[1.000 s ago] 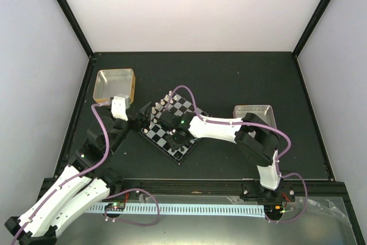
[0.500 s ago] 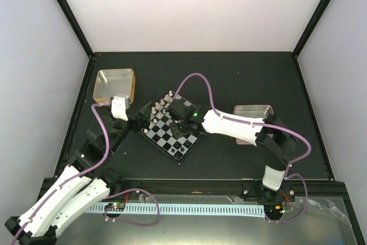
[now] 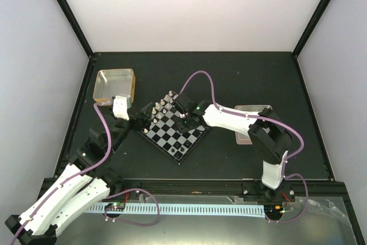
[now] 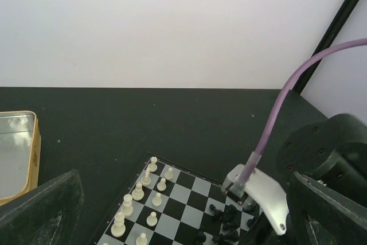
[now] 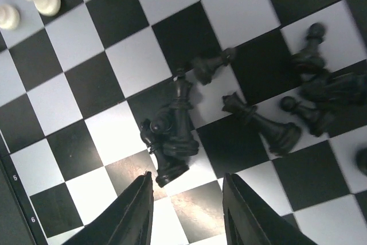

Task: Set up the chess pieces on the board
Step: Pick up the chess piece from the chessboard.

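The heap of black pieces lies beside my right gripper's fingers, so next my left gripper should swing to the right in the top view, over the board's squares to those fingers.
The board [image 3: 167, 137] lies turned like a diamond between the arms. White chess pieces [image 3: 161, 105] stand in two rows along its far left edge [image 4: 137, 190]. Black chess pieces [image 5: 172, 133] lie tumbled in a heap on the squares, with more toppled ones [image 5: 265, 125] to the right. My right gripper [image 5: 187, 185] hovers just short of the heap, open, with nothing between its fingertips. In the top view it hangs over the board's far right part [image 3: 184, 113]. My left gripper [image 4: 183, 239] is open wide at the board's left corner [image 3: 143, 117], holding nothing.
A gold-rimmed tray [image 3: 114, 84] sits at the far left [image 4: 17, 153]. A second metal tray [image 3: 252, 110] lies to the right, partly covered by the right arm. The right arm's purple cable [image 4: 275, 119] arcs over the board's far corner.
My right gripper has travelled from the board's near middle toward its far right part, and its jaws have spread wider. The left arm has stayed put.
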{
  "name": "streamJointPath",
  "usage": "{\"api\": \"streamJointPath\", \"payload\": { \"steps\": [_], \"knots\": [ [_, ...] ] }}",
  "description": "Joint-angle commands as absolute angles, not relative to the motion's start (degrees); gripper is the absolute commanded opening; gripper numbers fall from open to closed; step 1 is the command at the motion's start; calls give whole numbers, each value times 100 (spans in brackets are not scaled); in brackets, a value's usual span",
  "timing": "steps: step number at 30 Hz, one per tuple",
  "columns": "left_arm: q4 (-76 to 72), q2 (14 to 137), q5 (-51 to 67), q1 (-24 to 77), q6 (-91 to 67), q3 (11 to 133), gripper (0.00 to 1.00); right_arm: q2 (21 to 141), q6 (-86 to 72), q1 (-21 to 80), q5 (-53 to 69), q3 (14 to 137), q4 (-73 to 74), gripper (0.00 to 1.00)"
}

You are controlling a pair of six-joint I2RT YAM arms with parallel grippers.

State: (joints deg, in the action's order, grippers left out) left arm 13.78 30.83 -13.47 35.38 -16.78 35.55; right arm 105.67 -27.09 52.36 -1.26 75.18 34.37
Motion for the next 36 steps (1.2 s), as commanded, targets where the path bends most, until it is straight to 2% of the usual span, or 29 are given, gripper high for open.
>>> {"api": "streamJointPath", "payload": {
  "steps": [1, 9, 20, 29, 36],
  "knots": [
    [1415, 3085, -1360, 3536, -1720, 3718, 99, 10817, -2502, 5256, 315, 7689, 3318, 36],
    [1396, 3096, -1362, 3535, -1710, 3718, 99, 11048, -2487, 5265, 618, 7690, 3242, 36],
    [1389, 3103, -1360, 3536, -1701, 3700, 99, 11276, -2504, 5273, 422, 7735, 3179, 34],
    [1402, 3118, -1345, 3540, -1749, 3692, 99, 11041, -2551, 5269, 371, 7451, 2990, 16],
    [1386, 3317, -1066, 3537, -2275, 3525, 99, 10407, -2467, 5252, 542, 6875, 2208, 15]
  ]
}}
